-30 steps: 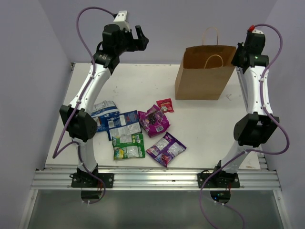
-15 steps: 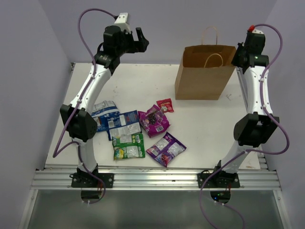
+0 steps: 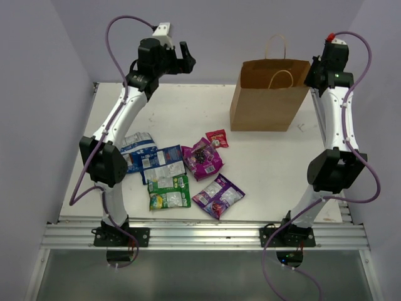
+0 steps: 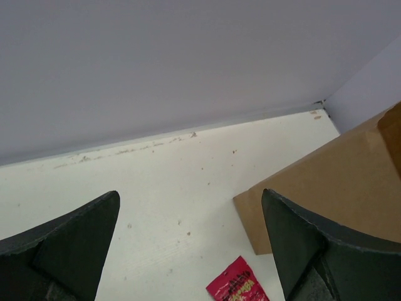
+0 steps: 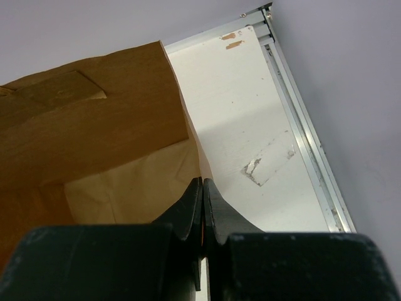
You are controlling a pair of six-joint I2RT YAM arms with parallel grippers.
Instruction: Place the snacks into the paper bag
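The left gripper should next pull back, tilt downward and lower its open fingers onto the purple packet beside the red one, because that packet is below and back from the gripper.
The brown paper bag [image 3: 263, 100] stands upright at the back right, open at the top. My right gripper [image 3: 311, 69] is shut on the bag's right rim; the right wrist view shows the fingers [image 5: 202, 183] pinched on the paper edge, with the bag's inside [image 5: 94, 138] to their left. Six snack packets lie flat mid-table: two blue-white [image 3: 139, 148] [image 3: 162, 163], one green [image 3: 169, 193], two purple [image 3: 202, 158] [image 3: 218, 195], and a small red one [image 3: 217, 138]. My left gripper [image 3: 187, 53] is open and empty, raised high at the back left. Its view shows the red packet [image 4: 238, 287] and the bag's corner [image 4: 326, 182].
Lilac walls close in the white table [image 3: 188, 113] at the back and both sides. An aluminium rail [image 5: 301, 119] runs along the table's right edge beside the bag. A scuffed patch [image 5: 269, 164] marks the table to the right of the bag.
My left gripper has shifted slightly down at the back. The right gripper, the bag and the packets have not moved.
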